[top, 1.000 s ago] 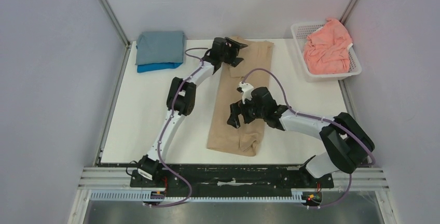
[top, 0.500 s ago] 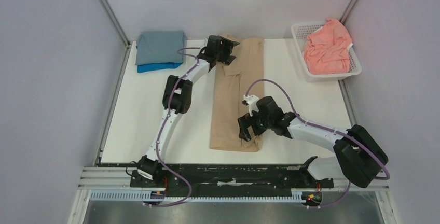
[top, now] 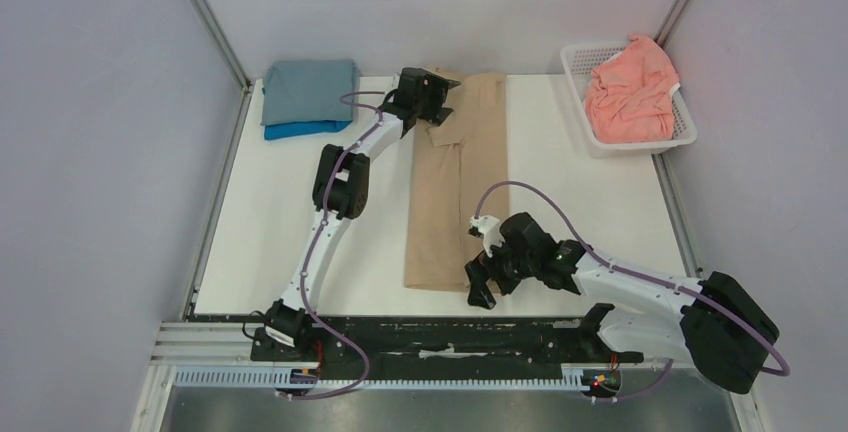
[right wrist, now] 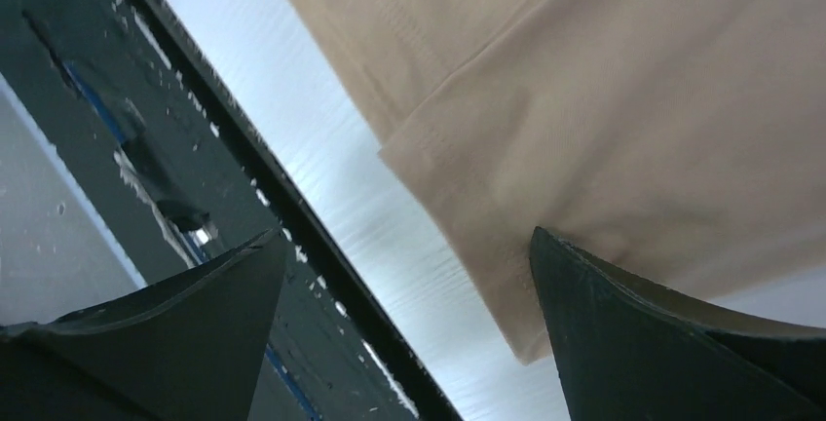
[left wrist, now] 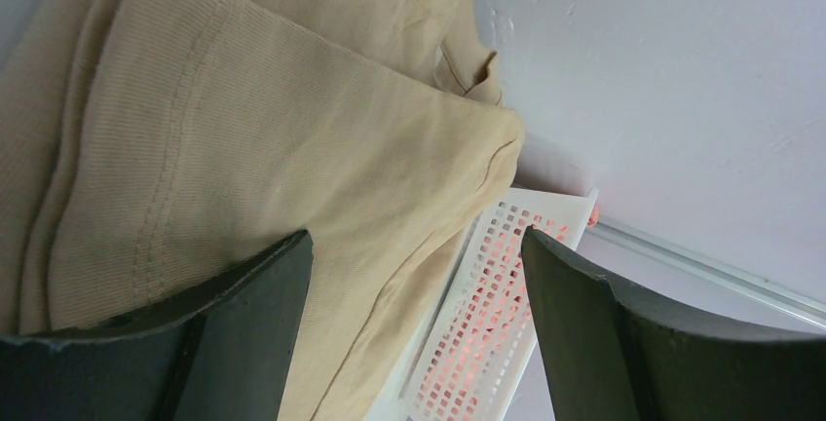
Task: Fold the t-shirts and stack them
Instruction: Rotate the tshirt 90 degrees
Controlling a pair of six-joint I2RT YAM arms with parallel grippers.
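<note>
My right gripper stands at the hem's other corner. My left gripper moves back along the tan t-shirt next and down onto its free near corner.
The tan t-shirt lies as a long narrow strip from the far edge of the table toward the near edge. My left gripper hovers open over its far left corner; in the left wrist view the tan t-shirt shows a folded sleeve, with nothing between the fingers. My right gripper is open low at the strip's near right corner, where the right wrist view shows the tan t-shirt's hem beside one finger. A folded grey-blue t-shirt lies on a bright blue t-shirt at the far left. A salmon-pink t-shirt is heaped in the basket.
The white lattice basket stands at the far right corner and also appears in the left wrist view as a white basket. A black rail runs along the near edge, close under the right gripper. Grey walls enclose the table.
My right gripper has travelled down the tan shirt from its middle to its near right corner. The left gripper shifted slightly left, and the strip's far end shifted left too.
</note>
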